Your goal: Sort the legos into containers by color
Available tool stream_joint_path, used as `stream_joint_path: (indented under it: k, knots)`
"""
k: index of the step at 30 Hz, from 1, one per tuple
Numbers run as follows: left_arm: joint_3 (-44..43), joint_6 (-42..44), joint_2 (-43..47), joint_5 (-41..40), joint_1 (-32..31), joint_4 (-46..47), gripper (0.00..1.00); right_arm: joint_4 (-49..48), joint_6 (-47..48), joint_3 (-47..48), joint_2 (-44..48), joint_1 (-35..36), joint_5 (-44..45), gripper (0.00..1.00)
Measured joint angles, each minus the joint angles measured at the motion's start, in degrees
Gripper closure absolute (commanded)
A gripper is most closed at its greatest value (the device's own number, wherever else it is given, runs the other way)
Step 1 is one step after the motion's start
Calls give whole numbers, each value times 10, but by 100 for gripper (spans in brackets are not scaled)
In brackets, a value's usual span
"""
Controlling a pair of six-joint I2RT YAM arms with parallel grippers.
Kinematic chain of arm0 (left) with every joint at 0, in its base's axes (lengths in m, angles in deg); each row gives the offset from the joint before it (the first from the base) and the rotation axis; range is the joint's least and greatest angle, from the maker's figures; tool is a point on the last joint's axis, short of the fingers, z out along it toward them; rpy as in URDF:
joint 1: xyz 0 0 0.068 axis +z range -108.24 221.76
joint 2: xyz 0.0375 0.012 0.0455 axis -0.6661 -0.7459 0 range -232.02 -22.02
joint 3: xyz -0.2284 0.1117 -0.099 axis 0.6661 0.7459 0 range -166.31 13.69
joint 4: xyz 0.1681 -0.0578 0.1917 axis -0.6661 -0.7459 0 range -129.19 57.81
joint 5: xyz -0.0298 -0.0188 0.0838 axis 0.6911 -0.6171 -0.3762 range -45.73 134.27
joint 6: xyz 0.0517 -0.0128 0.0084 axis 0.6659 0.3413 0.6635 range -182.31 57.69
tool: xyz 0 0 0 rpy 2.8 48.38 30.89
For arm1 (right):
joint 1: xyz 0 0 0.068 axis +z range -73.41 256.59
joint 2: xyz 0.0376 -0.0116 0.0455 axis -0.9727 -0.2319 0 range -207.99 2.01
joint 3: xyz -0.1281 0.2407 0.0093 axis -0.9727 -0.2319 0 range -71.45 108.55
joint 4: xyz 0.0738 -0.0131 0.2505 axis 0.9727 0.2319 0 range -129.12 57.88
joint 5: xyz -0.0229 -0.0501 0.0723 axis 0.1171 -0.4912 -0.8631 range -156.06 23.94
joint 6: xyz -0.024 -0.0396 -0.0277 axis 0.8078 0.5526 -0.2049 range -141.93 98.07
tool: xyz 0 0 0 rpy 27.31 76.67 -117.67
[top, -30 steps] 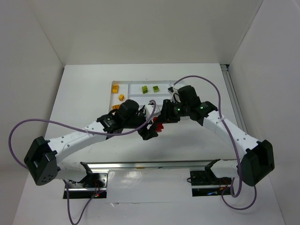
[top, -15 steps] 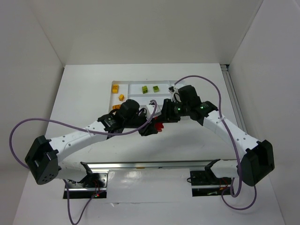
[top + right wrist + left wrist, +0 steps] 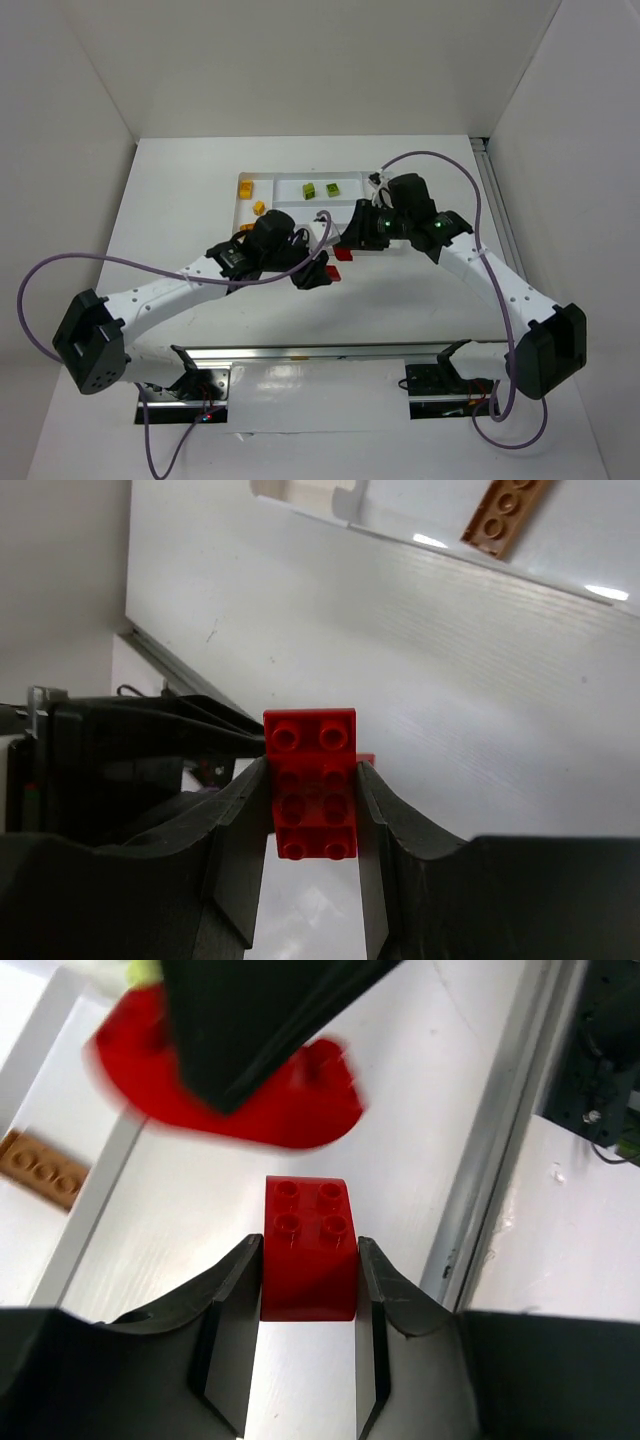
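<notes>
I should next move my left gripper outward over the tray's middle section (image 3: pixel 304 213) and let go of the small red brick, because the section beyond it is for the darker green bricks.
My left gripper (image 3: pixel 318 272) (image 3: pixel 308 1250) is shut on a small red square brick (image 3: pixel 308 1260), studs up, low over the table in front of the tray. My right gripper (image 3: pixel 350 238) (image 3: pixel 313 772) is shut on a longer flat red brick (image 3: pixel 312 785) (image 3: pixel 343 254) and holds it just above and beyond the left gripper; it shows blurred in the left wrist view (image 3: pixel 300 1110). The white tray (image 3: pixel 290 213) lies behind both. It holds two lime green bricks (image 3: pixel 309 190) (image 3: pixel 332 187) and orange bricks (image 3: pixel 245 186) (image 3: pixel 259 208) at its left end.
A flat brown plate lies in the tray (image 3: pixel 40 1168) (image 3: pixel 505 515). A metal rail (image 3: pixel 330 350) (image 3: pixel 490 1160) runs along the table's near edge. Purple cables loop over both arms. White walls enclose the table on three sides.
My right gripper has moved up and right, away from the left gripper, carrying the flat red brick. The left gripper has shifted slightly and closed on the square red brick.
</notes>
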Motion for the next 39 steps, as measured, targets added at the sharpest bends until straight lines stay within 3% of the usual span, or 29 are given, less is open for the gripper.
stream_joint_path:
  k: [7,12,23,26,27,28,31,34,39]
  knots:
    - [-1,-21,8,1,120,-37,100,-23,-2,19,-22,-3,104,85]
    - [-5,-79,2,-6,202,-68,100,-70,-3,77,-124,-3,200,85]
    - [-136,-193,-101,-49,249,-88,100,-108,18,181,-354,-3,316,81]
    - [-177,-211,-147,-59,260,-83,100,-111,20,195,-378,-4,328,71]
    - [-188,-217,-163,-61,262,-82,100,-112,20,200,-384,-5,330,53]
    - [-195,-225,-176,-62,262,-82,100,-114,20,206,-389,-6,330,42]
    - [-208,-241,-215,-66,261,-85,100,-117,20,226,-408,-8,332,19]
    - [-212,-255,-238,-73,261,-87,100,-120,21,238,-418,-9,333,9]
    - [-235,-264,-263,-85,255,-89,100,-116,22,237,-408,-9,352,8]
